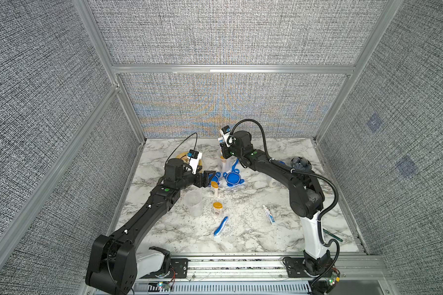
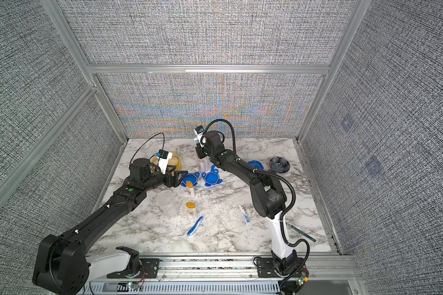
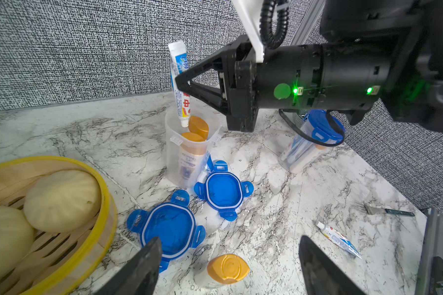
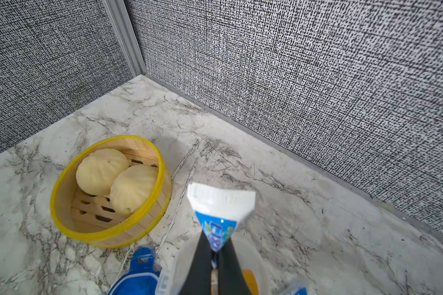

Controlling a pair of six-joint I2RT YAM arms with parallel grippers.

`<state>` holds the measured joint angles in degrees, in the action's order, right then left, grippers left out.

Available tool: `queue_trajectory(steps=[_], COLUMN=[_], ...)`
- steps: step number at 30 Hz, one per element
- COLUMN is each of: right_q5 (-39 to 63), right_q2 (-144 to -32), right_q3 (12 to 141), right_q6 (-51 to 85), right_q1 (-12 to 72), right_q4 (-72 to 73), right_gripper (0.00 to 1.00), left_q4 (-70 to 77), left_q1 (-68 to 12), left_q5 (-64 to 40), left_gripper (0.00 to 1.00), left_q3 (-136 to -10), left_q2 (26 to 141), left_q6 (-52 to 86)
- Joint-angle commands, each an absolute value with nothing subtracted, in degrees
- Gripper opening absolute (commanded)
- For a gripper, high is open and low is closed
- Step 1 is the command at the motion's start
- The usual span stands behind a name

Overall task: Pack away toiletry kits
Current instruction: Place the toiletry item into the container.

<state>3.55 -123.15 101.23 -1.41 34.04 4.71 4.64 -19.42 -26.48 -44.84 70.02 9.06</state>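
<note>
My right gripper will next move down and let go of the toothpaste tube (image 3: 179,76) into the open clear jar, as the jar's opening is below the gripper and the tube's cap already points in.
My right gripper (image 3: 180,81) is shut on a white and blue toothpaste tube (image 3: 179,76), cap down, just above an open clear jar (image 3: 187,158). That jar holds two orange-capped bottles (image 3: 198,126). Two blue clip lids (image 3: 173,227) (image 3: 223,190) lie beside the jar. My left gripper (image 3: 230,240) hangs open over another orange-capped bottle (image 3: 226,268) on the table, not touching it. In both top views an empty clear jar (image 1: 193,201), a standing bottle (image 1: 218,208), a blue toothbrush (image 1: 221,226) and a second tube (image 1: 269,214) sit nearer the front.
A yellow bamboo steamer (image 3: 49,217) with buns stands at the back left, close to my left wrist. A lidded, filled jar (image 3: 310,143) lies under the right arm. A dark bowl (image 1: 300,163) sits back right, and a fork (image 3: 386,210) lies near the right edge.
</note>
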Motion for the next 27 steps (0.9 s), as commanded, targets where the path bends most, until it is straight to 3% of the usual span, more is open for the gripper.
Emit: queue_trajectory(steps=[1, 8, 13, 16, 23, 27], right_q5=[3.8, 4.5, 5.6, 6.3, 5.0, -1.0], right_q2=[-124.1, -124.4, -122.2, -120.5, -114.6, -111.4], right_q3=[101.4, 99.9, 96.5, 95.1, 92.4, 94.7], right_q6=[-2.3, -1.7, -1.1, -0.8, 2.4, 13.8], right_q1=[33.8, 33.6, 33.5, 33.3, 32.5, 29.7], right_q4=[9.0, 9.1, 9.2, 8.8, 5.8, -5.1], right_gripper=[0.0, 0.09, 0.26, 0.31, 0.37, 0.41], left_q4=[5.8, 5.4, 5.4, 5.2, 4.5, 4.6], left_q1=[-19.4, -19.4, -19.4, -19.4, -19.4, -19.4], left_q5=[-26.3, -26.1, -26.1, -26.0, -25.5, -25.3], left_gripper=[0.83, 0.83, 0.83, 0.83, 0.83, 0.83], left_q3=[-44.7, -45.0, -45.2, -45.2, -45.2, -45.6], left_q2=[69.8, 69.7, 69.9, 69.7, 69.3, 69.8], left_q6=[8.8, 8.7, 9.1, 9.1, 8.7, 8.4])
